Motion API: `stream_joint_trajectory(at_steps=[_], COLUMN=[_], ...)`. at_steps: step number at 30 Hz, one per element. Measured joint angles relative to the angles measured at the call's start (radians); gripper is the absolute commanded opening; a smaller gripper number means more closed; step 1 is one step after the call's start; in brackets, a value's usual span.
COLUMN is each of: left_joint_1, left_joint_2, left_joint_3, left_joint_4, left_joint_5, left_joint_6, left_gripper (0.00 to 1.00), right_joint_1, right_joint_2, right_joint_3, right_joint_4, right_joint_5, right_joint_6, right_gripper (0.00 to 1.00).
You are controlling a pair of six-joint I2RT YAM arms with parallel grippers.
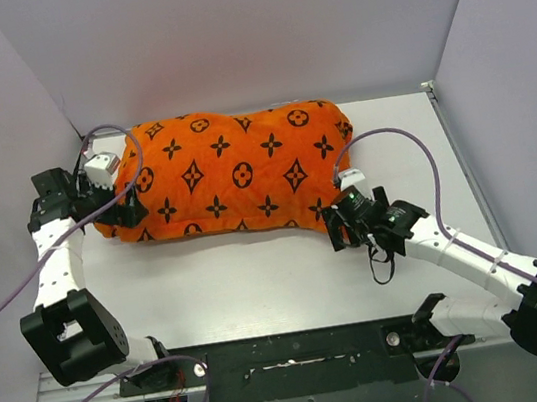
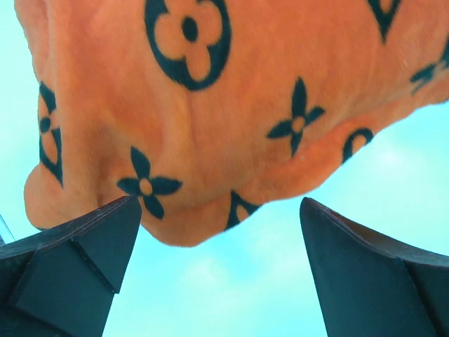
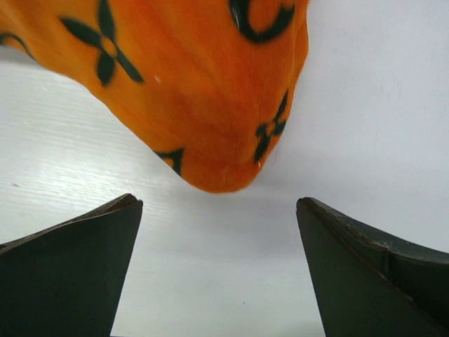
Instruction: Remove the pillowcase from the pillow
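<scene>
The pillowcase's rounded near corner (image 3: 222, 175) is still ahead of my empty fingers. My right gripper needs to lower next with its fingers on both sides of that corner and close on it.
The orange pillowcase (image 1: 234, 171) with dark flowers, stars and circles lies stuffed across the back of the table. The pillow is hidden inside it. My left gripper (image 1: 126, 210) is open at the cover's near left corner. In the left wrist view that corner (image 2: 203, 140) hangs just beyond the open gripper (image 2: 219, 210), apart from both fingers. My right gripper (image 1: 338, 229) is open at the near right corner. In the right wrist view that corner (image 3: 217, 119) sits just ahead of the open gripper (image 3: 219, 207), with nothing between the fingers.
The white table (image 1: 261, 283) lies inside grey walls (image 1: 224, 36) at the back and sides. Purple cables (image 1: 411, 139) loop over both arms. A black mounting rail (image 1: 291, 354) runs along the near edge.
</scene>
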Motion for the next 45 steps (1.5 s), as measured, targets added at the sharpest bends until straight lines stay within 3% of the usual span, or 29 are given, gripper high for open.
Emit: stream_joint_trajectory(at_steps=[7,14,17,20,26,31,34,40,45], left_joint_1=[0.036,0.026,-0.009,-0.071,-0.132,-0.123,-0.113,-0.1,-0.079], left_joint_2=[-0.008,0.069,0.15,0.211,0.226,0.213,0.164,0.042,-0.048], left_joint_3=[0.009,-0.043,-0.037,-0.037,-0.054,-0.101,-0.153,-0.185,-0.116], left_joint_4=[-0.137,0.042,0.121,0.154,0.19,0.193,0.204,0.179,0.027], left_joint_5=[0.051,0.011,-0.032,-0.063,-0.106,-0.109,-0.107,-0.092,-0.051], left_joint_6=[0.182,0.183,0.176,0.176,0.182,0.224,0.248,0.223,0.187], left_gripper=[0.98,0.98,0.98,0.96,0.75,0.25,0.1,0.0,0.0], right_joint_1=[0.0,-0.057,-0.102,-0.119,-0.101,-0.085,-0.072,0.026,0.235], right_joint_2=[-0.006,0.188,0.231,0.265,0.31,0.309,0.309,0.285,0.184], right_joint_3=[-0.042,-0.019,-0.01,0.017,0.037,0.037,0.037,0.04,0.073], right_joint_4=[0.047,0.105,0.135,0.171,0.236,0.257,0.255,0.201,0.062], right_joint_5=[-0.023,-0.031,-0.04,-0.043,-0.053,-0.06,-0.059,0.008,0.153], right_joint_6=[-0.047,-0.132,-0.159,-0.182,-0.211,-0.21,-0.203,-0.154,-0.051], right_gripper=[0.98,0.99,0.95,0.83,0.49,0.18,0.01,0.0,0.0])
